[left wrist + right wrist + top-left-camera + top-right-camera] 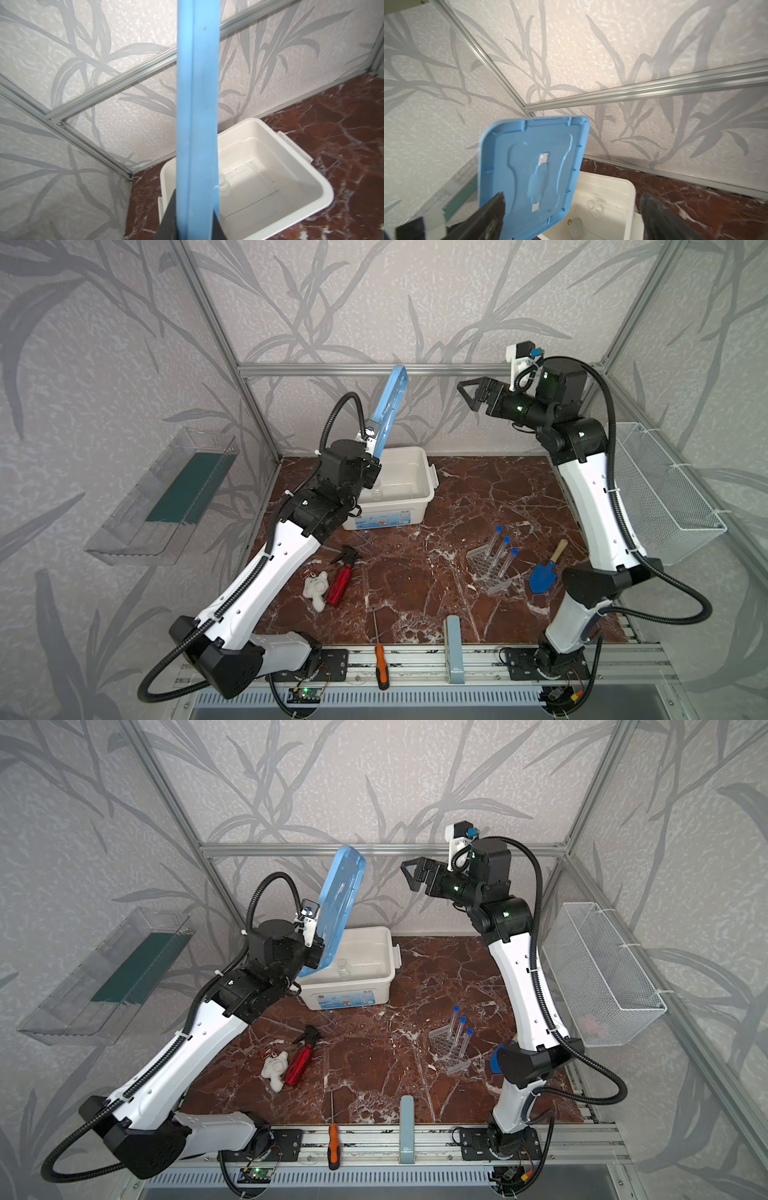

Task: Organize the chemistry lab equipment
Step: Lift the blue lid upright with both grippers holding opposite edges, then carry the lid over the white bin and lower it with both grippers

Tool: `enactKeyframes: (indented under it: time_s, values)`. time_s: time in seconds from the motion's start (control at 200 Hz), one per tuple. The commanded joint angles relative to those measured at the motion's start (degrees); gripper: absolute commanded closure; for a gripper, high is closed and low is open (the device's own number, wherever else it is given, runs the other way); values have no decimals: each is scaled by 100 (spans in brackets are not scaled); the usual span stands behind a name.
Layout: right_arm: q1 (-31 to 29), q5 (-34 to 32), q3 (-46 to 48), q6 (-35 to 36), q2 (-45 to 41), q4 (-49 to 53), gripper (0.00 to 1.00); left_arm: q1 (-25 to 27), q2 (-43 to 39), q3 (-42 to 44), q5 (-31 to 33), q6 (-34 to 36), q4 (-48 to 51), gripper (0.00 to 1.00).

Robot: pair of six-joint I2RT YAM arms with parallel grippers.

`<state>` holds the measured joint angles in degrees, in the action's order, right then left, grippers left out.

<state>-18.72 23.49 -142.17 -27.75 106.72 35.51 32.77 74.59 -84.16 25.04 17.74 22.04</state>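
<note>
The white bin is still uncovered. My left gripper should next lower and turn the blue lid (390,406) across the bin's opening, then let go of the lid's edge.
My left gripper (372,456) (195,207) is shut on the edge of a blue lid (390,406) (340,894) (197,104) and holds it upright over the left side of an open white bin (386,518) (353,994) (324,187). A small clear glass jar (377,491) (596,207) lies inside the bin, beside a small white round dish (576,226). Three blue-capped tubes (498,556) (459,1031) stand tilted in the clear rack (484,572) on the right of the table. My right gripper (467,396) (409,873) (572,195) hangs open and empty, high up to the right of the lid.
A red spray bottle (340,580) and a white plush toy (316,587) lie front left. An orange-handled screwdriver (380,664) and a grey-blue block (454,649) sit at the front edge. A blue trowel (544,574) lies beside the rack. A wire basket (660,497) hangs on the right wall, a clear shelf (166,497) on the left.
</note>
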Motion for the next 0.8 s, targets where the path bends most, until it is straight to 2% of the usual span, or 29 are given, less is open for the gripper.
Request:
enactKeyframes:
  time_s: [0.0, 0.12, 0.25, 0.395, 0.575, 0.69, 0.795]
  values:
    - [-279, 479, -1157, -211, 873, 876, 1, 168, 80, 102, 811, 1057, -184, 100]
    - [-386, 776, -2143, -577, 1622, 1167, 1, 206, 240, 26, 862, 983, -9, 99]
    - [-421, 864, -2227, -659, 1887, 1231, 1, 349, 257, 206, 934, 1178, -141, 99]
    - [-437, 731, -1572, -624, 1797, 1271, 2, 602, 369, 436, 1212, 1393, -313, 99]
    - [-439, 941, -1002, -542, 1774, 1187, 16, 776, 479, 605, 1316, 1381, -324, 99]
    - [-423, 1049, -571, -404, 1682, 1303, 22, 859, 526, 738, 1380, 1334, -356, 94]
    - [-419, 1106, 371, -423, 1409, 953, 25, 918, 585, 884, 1406, 1317, -441, 90]
